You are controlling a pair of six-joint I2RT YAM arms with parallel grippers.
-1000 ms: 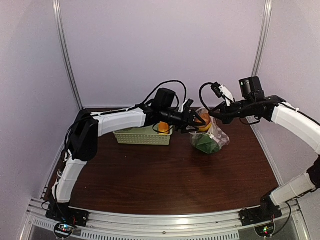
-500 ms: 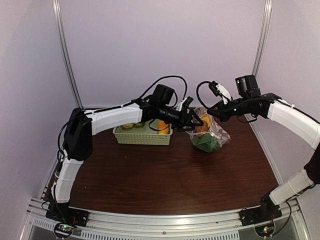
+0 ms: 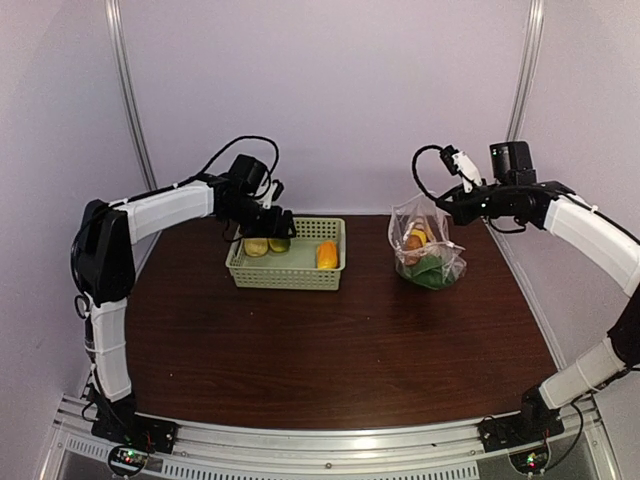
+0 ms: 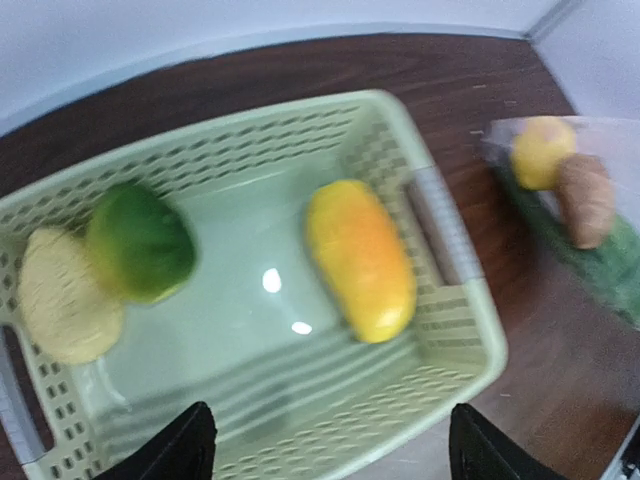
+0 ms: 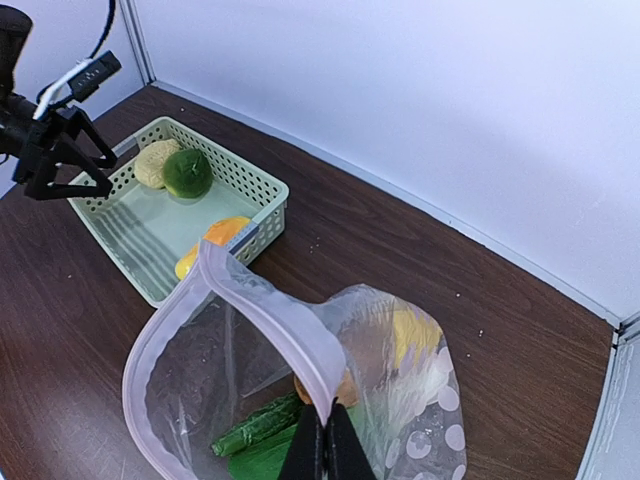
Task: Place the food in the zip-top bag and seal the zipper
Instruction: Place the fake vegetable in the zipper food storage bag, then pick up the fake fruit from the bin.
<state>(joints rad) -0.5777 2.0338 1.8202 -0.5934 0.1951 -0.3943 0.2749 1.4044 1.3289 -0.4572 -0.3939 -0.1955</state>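
Note:
Some food is still in the basket outside the open bag (image 3: 428,255), so the robot's left gripper will next go down over the dark green piece (image 3: 280,245) next to the pale yellow one and close.
The zip-top bag (image 3: 428,255) stands on the table right of the basket, its mouth open. My right gripper (image 3: 443,207) is shut on the bag's zipper strip (image 5: 262,300) and holds that edge up, as the right wrist view (image 5: 325,455) shows. Inside lie a yellow piece (image 5: 411,335), an orange-brown piece (image 5: 347,392) and a green stalk (image 5: 252,430). No slider tab shows. My left gripper (image 3: 272,224) is open and empty above the basket, also in the left wrist view (image 4: 325,455). In the basket lie an orange-yellow piece (image 4: 360,258), a dark green piece (image 4: 140,240) and a pale yellow piece (image 4: 62,298).
The pale green slatted basket (image 3: 288,274) sits at the back left of the dark wooden table (image 3: 330,350). White walls with metal posts close in the back and both sides. The basket also shows in the right wrist view (image 5: 130,240).
My left arm has drawn back from the bag's mouth and swung left over the basket, its gripper now empty. My right gripper has shifted the bag's edge slightly right.

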